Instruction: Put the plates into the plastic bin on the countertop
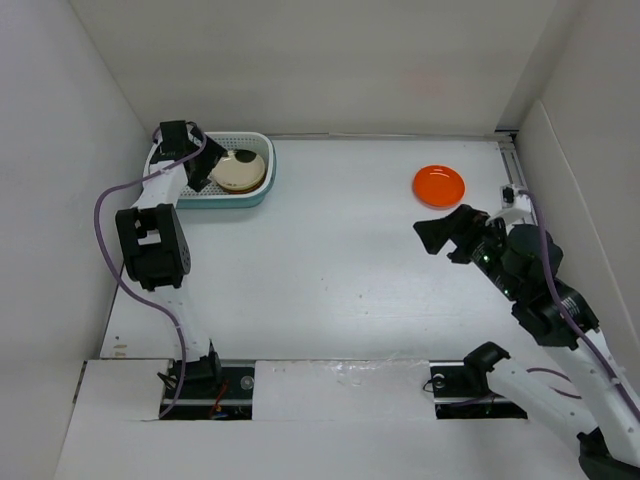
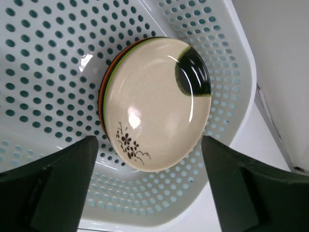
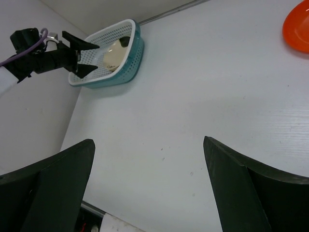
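Observation:
The orange plate is below the robot's right gripper and outward of it. The right gripper next needs to go down and outward onto the near rim of the orange plate (image 1: 439, 185) and close there.
The teal plastic bin (image 1: 250, 137) stands at the far left of the white countertop (image 1: 350, 260). A stack of plates lies in it, tilted, with a beige plate (image 2: 154, 104) with dark flower marks on top and green and orange rims (image 2: 102, 96) showing beneath. My left gripper (image 2: 149, 188) hovers just over the bin, open, its fingers apart from the beige plate and holding nothing. An orange plate (image 1: 439, 185) lies on the countertop at the far right. Just short of it, my right gripper (image 1: 443, 232) stands wide open and empty above the bare countertop (image 3: 159, 121).
White walls close in the countertop on the left, back and right. The bin (image 3: 113, 77) sits close to the left wall, with the left arm (image 1: 150, 240) reaching over its near side. A metal rail (image 1: 512, 165) runs along the right edge near the orange plate (image 3: 299, 29).

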You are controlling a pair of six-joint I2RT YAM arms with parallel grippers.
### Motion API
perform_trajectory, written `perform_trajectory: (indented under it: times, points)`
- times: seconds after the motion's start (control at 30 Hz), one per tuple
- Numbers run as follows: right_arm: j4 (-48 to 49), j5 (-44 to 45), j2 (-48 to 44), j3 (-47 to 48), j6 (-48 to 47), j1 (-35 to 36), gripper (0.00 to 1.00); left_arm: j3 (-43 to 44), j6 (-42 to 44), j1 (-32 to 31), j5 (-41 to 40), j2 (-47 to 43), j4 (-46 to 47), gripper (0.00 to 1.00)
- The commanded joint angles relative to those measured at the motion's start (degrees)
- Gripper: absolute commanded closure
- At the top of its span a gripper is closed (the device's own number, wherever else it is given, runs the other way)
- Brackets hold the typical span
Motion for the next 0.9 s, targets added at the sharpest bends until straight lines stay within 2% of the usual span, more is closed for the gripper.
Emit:
perform_trajectory:
  times: [0.0, 0.03, 0.17, 0.2, 0.33, 0.5, 0.67, 0.87]
  points:
    - [5.2, -1.7, 4.6, -1.7, -1.1, -1.8, 0.0, 0.9, 0.9, 0.1, 1.9, -4.8, 3.4, 0.12]
    - [5.2, -2.5, 6.9, -1.8, -0.6, -3.1, 0.0, 0.4, 0.9, 0.1, 2.5, -6.5, 3.9, 0.01]
    - [13.2, -12.9, 17.6, -7.7, 4.9, -15.3, 0.0, -0.9, 2.0, -0.6, 3.8, -11.4, 3.2, 0.0]
    - [16.2, -16.8, 19.2, -11.4, 6.2, -20.7, 0.0, -1.5, 2.0, -1.6, 3.8, -12.6, 2.5, 0.0]
    - [25.2, -16.9, 27.7, -14.3, 11.4, -29.3, 0.0, -5.9, 3.4, -4.8, 4.7, -19.9, 2.4, 0.0]
    - [29.9, -16.8, 41.7, -11.4, 12.6, -33.8, 0.01, -12.7, 5.1, -11.0, 5.6, -29.2, 5.1, 0.0]
    - [33.7, -18.7, 52.7, -6.1, 13.1, -39.0, 0.06, -16.2, 6.8, -20.0, 6.8, -32.9, 6.5, 0.0]
    - [33.8, -21.6, 65.8, 3.9, 13.7, -41.2, 0.12, -21.1, 8.0, -29.7, 7.5, -36.7, 9.5, 0.0]
